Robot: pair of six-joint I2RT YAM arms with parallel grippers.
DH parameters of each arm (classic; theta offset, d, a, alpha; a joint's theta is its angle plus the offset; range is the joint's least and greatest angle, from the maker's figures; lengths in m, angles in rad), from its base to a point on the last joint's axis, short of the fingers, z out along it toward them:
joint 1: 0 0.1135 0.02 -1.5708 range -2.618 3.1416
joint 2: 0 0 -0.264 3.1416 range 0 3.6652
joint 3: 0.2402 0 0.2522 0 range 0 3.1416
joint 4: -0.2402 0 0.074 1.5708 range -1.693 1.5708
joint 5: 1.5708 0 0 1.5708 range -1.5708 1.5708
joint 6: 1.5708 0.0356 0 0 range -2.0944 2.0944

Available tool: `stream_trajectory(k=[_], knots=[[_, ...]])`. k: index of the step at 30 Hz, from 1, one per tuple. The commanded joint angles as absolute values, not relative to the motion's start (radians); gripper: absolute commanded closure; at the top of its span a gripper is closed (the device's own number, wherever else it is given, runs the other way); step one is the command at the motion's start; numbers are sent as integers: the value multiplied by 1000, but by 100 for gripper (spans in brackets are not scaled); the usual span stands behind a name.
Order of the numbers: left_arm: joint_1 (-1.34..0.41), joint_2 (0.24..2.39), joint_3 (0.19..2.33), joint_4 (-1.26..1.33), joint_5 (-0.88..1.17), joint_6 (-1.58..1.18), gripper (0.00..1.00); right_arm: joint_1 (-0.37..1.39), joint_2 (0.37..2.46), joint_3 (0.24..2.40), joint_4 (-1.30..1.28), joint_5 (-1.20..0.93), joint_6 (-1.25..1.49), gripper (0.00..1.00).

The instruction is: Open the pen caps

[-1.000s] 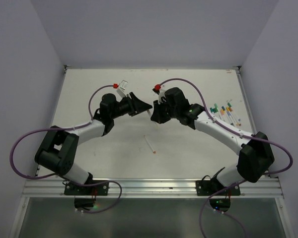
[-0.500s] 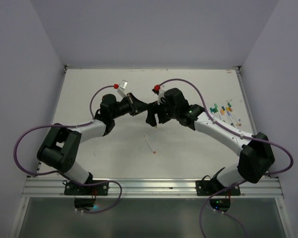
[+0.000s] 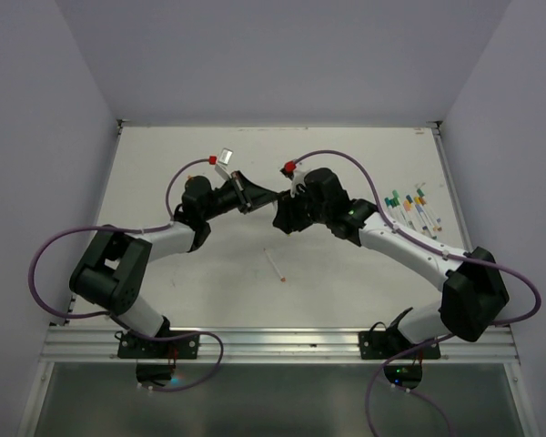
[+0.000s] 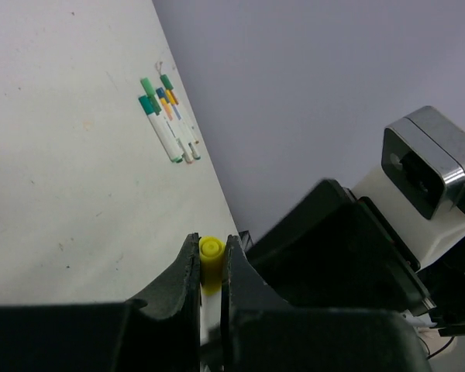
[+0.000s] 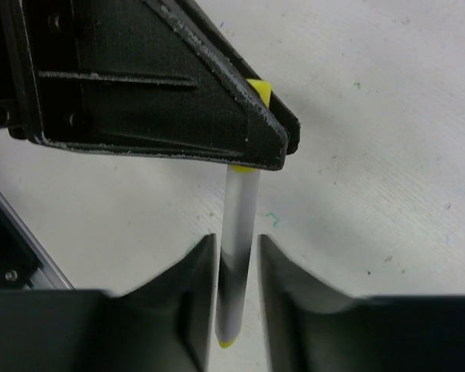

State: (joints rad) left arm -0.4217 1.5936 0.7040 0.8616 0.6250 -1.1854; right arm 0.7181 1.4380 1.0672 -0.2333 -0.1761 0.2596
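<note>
I will next swing my left gripper outward and down onto open tabletop (image 3: 206, 172) next to an orange cap, which is to its left in the top view. Then I will let go of the yellow cap.
A white pen (image 5: 239, 217) with a yellow cap (image 4: 211, 260) is held in the air between both grippers over the middle of the table. My left gripper (image 4: 210, 242) is shut on the yellow cap, whose edge also shows in the right wrist view (image 5: 257, 89). My right gripper (image 5: 236, 244) is closing around the pen's white barrel near its yellow-tipped lower end. In the top view the left gripper (image 3: 266, 197) and right gripper (image 3: 278, 211) meet tip to tip. The cap is still seated on the barrel.
One white pen with an orange tip (image 3: 274, 265) lies on the table in front of the grippers. Several capped pens (image 3: 409, 205) lie in a cluster at the right edge, also seen in the left wrist view (image 4: 167, 120). Purple cables loop beside both arms.
My left gripper was partly open and next to the right one; it has stayed almost in place and shut on the yellow cap. The right gripper shifted slightly with the pen.
</note>
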Motion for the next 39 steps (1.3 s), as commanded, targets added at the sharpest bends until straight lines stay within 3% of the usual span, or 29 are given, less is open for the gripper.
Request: stream_trajectory(k=[1, 3, 12, 17, 27, 28, 32, 39], knots=[[-426, 1598, 692, 939, 647, -1210, 100, 723, 1425, 1072, -170, -196, 258, 77], [-426, 1600, 690, 948, 644, -1212, 100, 723, 1442, 1087, -182, -206, 261, 100], [-408, 1580, 735, 833, 476, -1134, 100, 764, 1453, 1123, -333, -97, 348, 100], [-341, 1646, 865, 736, 365, -1060, 100, 863, 1442, 1059, -337, -23, 385, 100], [-124, 1755, 1008, 712, 454, -1040, 100, 936, 1301, 878, -333, 64, 462, 100], [-118, 1758, 1029, 678, 472, -1016, 100, 933, 1305, 879, -339, 72, 454, 100], [-123, 1781, 1213, 155, 390, -775, 100, 930, 1405, 945, -396, 143, 408, 100], [-129, 1821, 1273, -115, 181, -591, 100, 923, 1586, 994, -329, 156, 370, 100]])
